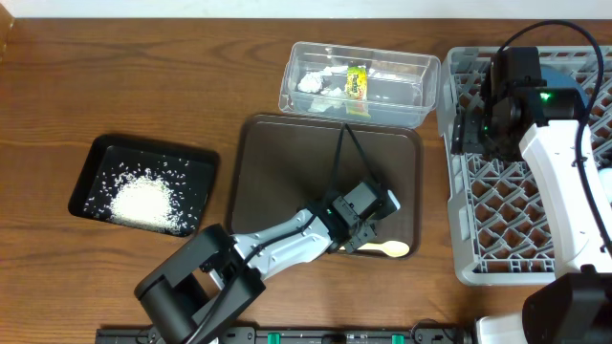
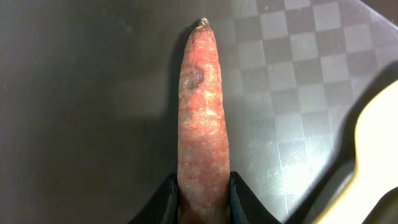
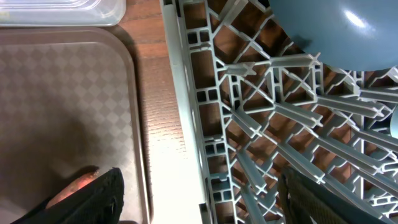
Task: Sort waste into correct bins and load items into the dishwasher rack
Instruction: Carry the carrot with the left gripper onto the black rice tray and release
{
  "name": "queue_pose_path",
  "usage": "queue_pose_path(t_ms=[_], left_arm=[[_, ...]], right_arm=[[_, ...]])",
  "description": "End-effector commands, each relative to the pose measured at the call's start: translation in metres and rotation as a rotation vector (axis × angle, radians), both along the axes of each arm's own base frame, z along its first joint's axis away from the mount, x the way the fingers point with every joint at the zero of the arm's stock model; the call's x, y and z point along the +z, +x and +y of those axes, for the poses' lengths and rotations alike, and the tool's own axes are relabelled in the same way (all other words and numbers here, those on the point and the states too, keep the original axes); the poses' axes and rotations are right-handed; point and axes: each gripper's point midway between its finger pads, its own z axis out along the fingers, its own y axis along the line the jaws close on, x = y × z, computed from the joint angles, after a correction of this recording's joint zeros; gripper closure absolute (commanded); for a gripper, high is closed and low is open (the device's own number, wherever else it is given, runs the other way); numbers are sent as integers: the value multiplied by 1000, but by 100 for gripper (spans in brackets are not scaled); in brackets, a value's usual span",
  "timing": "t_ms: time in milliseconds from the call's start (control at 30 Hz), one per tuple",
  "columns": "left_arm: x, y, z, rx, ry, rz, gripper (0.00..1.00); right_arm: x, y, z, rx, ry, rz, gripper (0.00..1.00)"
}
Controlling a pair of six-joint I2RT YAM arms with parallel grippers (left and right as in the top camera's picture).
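Next, my left gripper lifts the carrot across to its left in the overhead view, lowers it and releases, since rice marks the black tray there for food.
In the left wrist view an orange carrot piece (image 2: 203,106) lies lengthwise on the brown serving tray (image 2: 93,112), and my left gripper (image 2: 203,194) is shut on its near end. From overhead that gripper (image 1: 368,218) is low over the tray's right part, just above the cream spoon (image 1: 384,250). Crumpled white paper (image 1: 311,82) and a yellow-green wrapper (image 1: 357,80) lie in the clear tub (image 1: 421,81). White rice (image 1: 143,201) lies heaped in part of the black tray (image 1: 96,158). My right gripper (image 3: 205,205) hangs open across the left wall of the dishwasher rack (image 3: 261,124), where a blue dish (image 3: 336,31) sits.
The brown serving tray (image 1: 277,172) lies between the black tray and the rack (image 1: 516,239). The right arm's body covers the rack's upper part. The left arm's cable runs across the tray. Bare wood table shows at the upper left.
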Motion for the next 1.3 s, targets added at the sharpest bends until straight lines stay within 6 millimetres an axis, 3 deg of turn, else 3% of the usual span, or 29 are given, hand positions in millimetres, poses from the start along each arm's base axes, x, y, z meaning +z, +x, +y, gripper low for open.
queue_pose_path(t_ms=[0,167,333,467,667,867,1000,1133,1267], left_arm=[[28,13,3,37,-41,-44,91],[58,32,40,139,-44,-57,91],[77,61,101,320,-29,-62,94],[86,83,162,495,-16,-55,94],[91,112,258,896,-74,-39,94],[94,120,347,1177,-104,-66,94],[97,120,395,1350,-144,-96,94],[94,118,435,1509,-187,-119,93],[77,107,467,1649,-195,-77,93]], right_arm=[[4,0,-2,-20,-5,-14,22],[4,0,-2,-20,-5,-14,22],[4,-1,-2,-20,-5,-9,22],[4,-2,-2,-21,-6,-7,22],[4,-2,-2,-21,-6,-7,22],[4,-1,-2,-21,-6,-8,22],[4,-1,-2,-21,-6,-8,22],[4,-1,-2,-20,-5,-11,22],[4,-1,-2,-20,-5,-11,22]])
